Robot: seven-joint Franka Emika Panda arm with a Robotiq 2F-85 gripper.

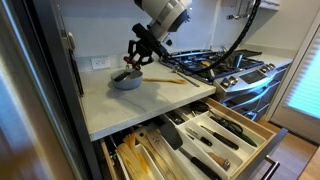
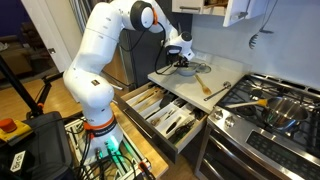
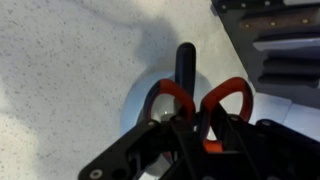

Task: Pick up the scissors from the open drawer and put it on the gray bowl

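The gray bowl's open top is below the gripper and the red handles are still above the bowl's rim, so the gripper should next turn, lower and release the scissors [image 3: 232, 96] inside.
The gray bowl [image 1: 126, 82] sits on the pale counter near the wall, and it also shows in an exterior view [image 2: 186, 71]. A dark utensil handle [image 3: 186, 62] sticks out over its rim. My gripper [image 1: 137, 60] hangs just above the bowl, shut on the scissors [image 3: 232, 96]. Their red handles show over the bowl [image 3: 140, 108] in the wrist view, and the blades are hidden by my fingers [image 3: 190, 135]. The open drawer [image 1: 222, 135] with dividers and black-handled knives is pulled out below the counter, as both exterior views show [image 2: 178, 122].
A wooden spoon [image 1: 166, 80] lies on the counter beside the bowl. A section of wooden utensils [image 1: 140, 155] is next to the knives in the open drawer. A gas stove [image 1: 232, 66] with a pot [image 2: 285, 108] stands past the counter's end. The wall has an outlet [image 1: 100, 62].
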